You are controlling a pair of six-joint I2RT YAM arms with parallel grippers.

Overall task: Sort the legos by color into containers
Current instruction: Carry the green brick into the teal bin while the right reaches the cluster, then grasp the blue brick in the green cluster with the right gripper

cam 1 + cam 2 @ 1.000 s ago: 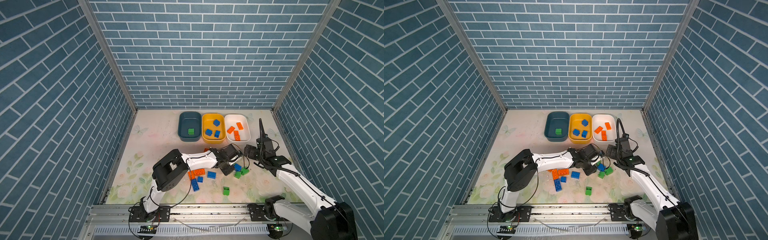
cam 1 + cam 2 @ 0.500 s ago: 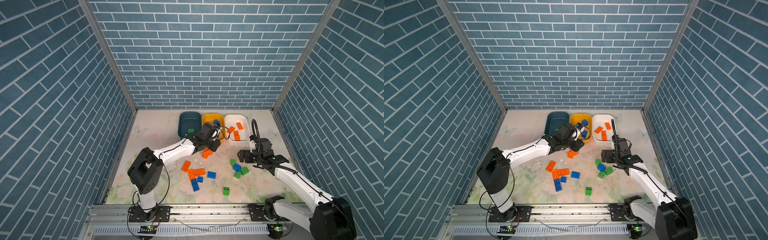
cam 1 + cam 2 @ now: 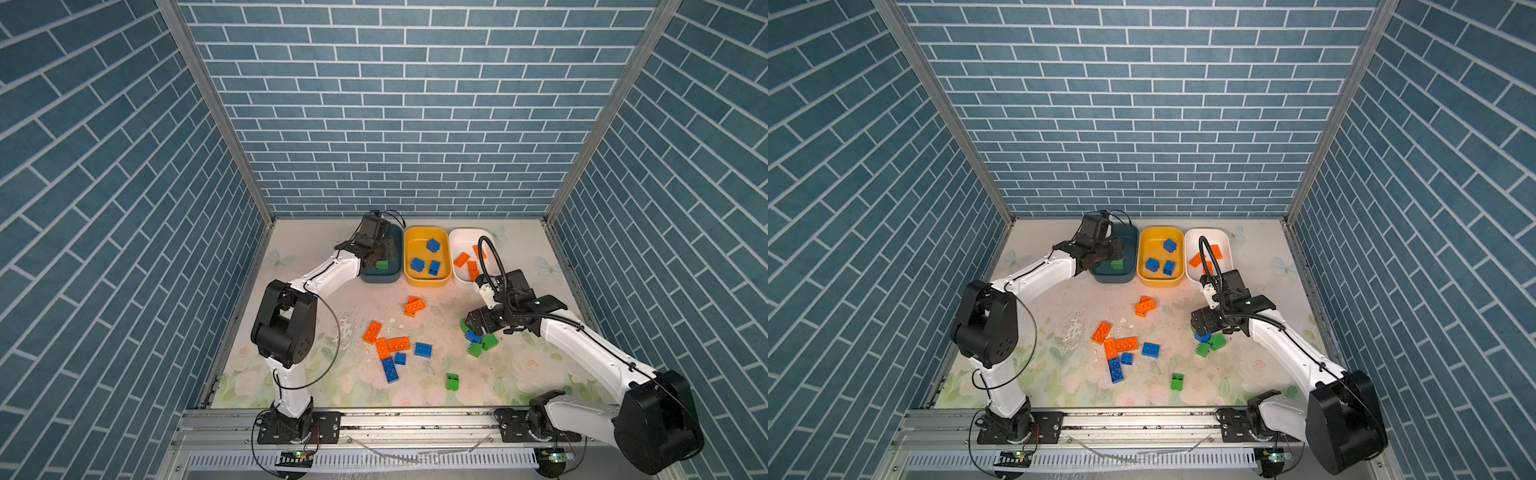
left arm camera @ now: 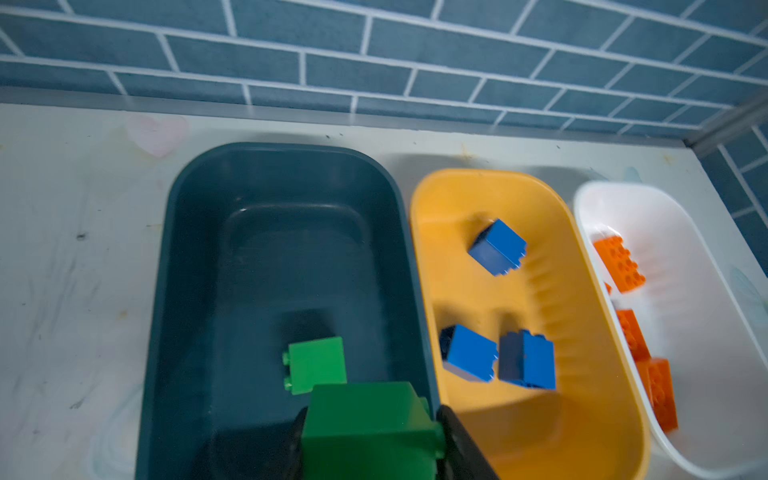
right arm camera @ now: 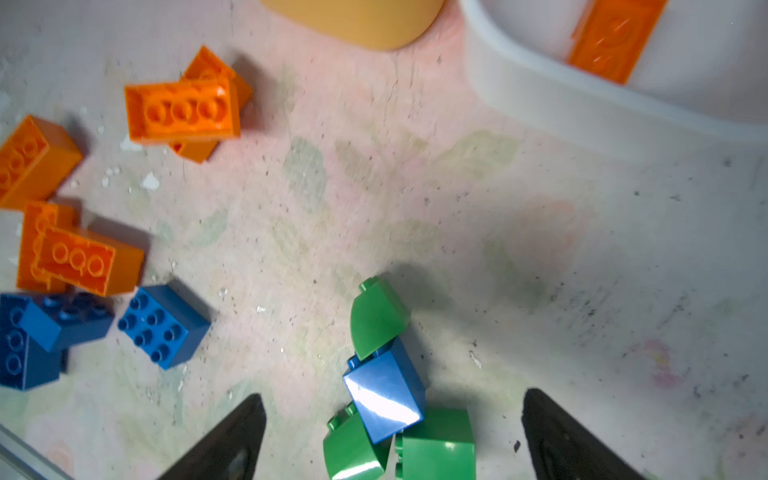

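The robot next needs to lower and turn its right gripper to straddle the blue lego [image 3: 474,336] [image 5: 387,393], which sits below and slightly back, with its studs angled between touching green ones.
My left gripper [image 4: 370,442] is shut on a chunky green lego [image 4: 370,428], held above the near right corner of the dark teal container [image 4: 166,249]. Another green lego [image 4: 318,363] lies on that container's floor. My right gripper [image 5: 395,436] is open and hangs low over a floor cluster: a blue lego [image 5: 384,395] with three green ones, such as [image 5: 380,318], touching it. In both top views this gripper [image 3: 473,326] [image 3: 1202,322] covers part of that cluster. The yellow container [image 3: 428,281] holds three blue legos, and the white container [image 3: 457,239] holds orange ones.
Loose legos lie mid-floor: stacked orange ones [image 3: 414,306], more orange ones [image 3: 372,332] [image 3: 399,344], blue ones [image 3: 422,349] [image 3: 390,370], and a lone green one [image 3: 452,381] near the front. The three containers stand side by side against the back wall. A metal rail [image 3: 374,419] edges the front.
My left arm has carried the green lego from the cluster back and left, past the yellow container to over the teal one. My right gripper has moved forward and down over the cluster.
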